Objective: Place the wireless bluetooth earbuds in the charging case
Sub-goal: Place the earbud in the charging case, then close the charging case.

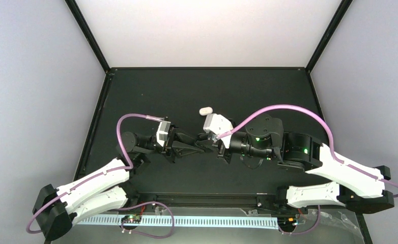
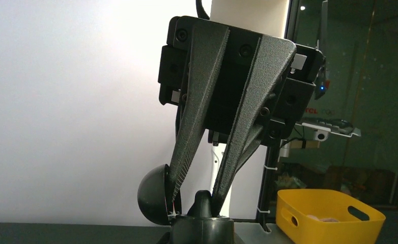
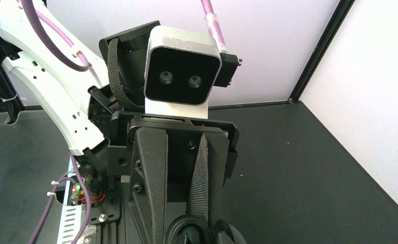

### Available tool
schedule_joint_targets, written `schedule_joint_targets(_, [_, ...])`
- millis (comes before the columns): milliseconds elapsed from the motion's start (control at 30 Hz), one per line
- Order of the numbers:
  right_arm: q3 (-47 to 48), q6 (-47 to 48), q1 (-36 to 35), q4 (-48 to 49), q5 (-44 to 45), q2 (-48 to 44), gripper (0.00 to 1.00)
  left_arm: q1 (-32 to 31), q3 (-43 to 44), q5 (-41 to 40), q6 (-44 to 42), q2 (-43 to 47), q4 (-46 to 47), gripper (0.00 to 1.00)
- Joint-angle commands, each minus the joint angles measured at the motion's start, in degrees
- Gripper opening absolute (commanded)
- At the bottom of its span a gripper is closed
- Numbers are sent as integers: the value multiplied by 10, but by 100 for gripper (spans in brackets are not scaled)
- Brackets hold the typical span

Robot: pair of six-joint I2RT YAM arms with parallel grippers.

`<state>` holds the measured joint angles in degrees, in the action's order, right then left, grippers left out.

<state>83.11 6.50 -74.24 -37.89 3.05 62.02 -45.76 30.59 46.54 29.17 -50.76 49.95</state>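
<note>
The robot needs to carry the case (image 2: 202, 230) outward and down to the bare tabletop beside the small white oval object with its left gripper and let go of it there.
A black round charging case (image 2: 202, 230) with its domed lid (image 2: 153, 195) swung open sits between both grippers at mid-table. A black earbud (image 2: 203, 202) stands up out of the case. My left gripper (image 1: 205, 145) shows in the right wrist view (image 3: 187, 218), its fingers closed down onto the case rim (image 3: 170, 231). My right gripper (image 1: 218, 146) shows in the left wrist view (image 2: 197, 201). Its jaws are narrowly apart, one finger against the earbud, the other by the lid. The white earbuds and the second black one are out of view.
A small white oval object (image 1: 205, 110) lies on the black table just beyond the grippers. A yellow bin (image 2: 329, 216) stands off the table. White walls enclose three sides. A rail (image 1: 207, 199) runs along the near edge.
</note>
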Motion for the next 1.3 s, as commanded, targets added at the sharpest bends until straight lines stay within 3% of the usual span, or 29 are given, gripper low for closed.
schedule_joint_targets(0, [2,-11,-2,-3,15,-9,16,-8,15,3,-11,5,32,2])
schedule_joint_targets(467, [45,-34,-2,-2,1,-32,25,-13,16,0,-23,3,18,1])
schedule_joint_targets(667, [44,-30,-1,-20,66,-42,36,-14,16,1,-24,6,16,2])
schedule_joint_targets(833, [32,-33,-2,-24,68,-41,44,-14,15,1,-27,8,13,2])
schedule_joint_targets(1033, [11,-43,-2,-29,55,-39,45,-14,14,-9,-28,13,11,2])
schedule_joint_targets(1167, [3,-57,-2,-37,61,-38,45,-14,11,-29,-29,18,2,1])
schedule_joint_targets(1267, [-11,-77,-2,-19,140,-62,47,-14,15,-95,-40,22,-57,2])
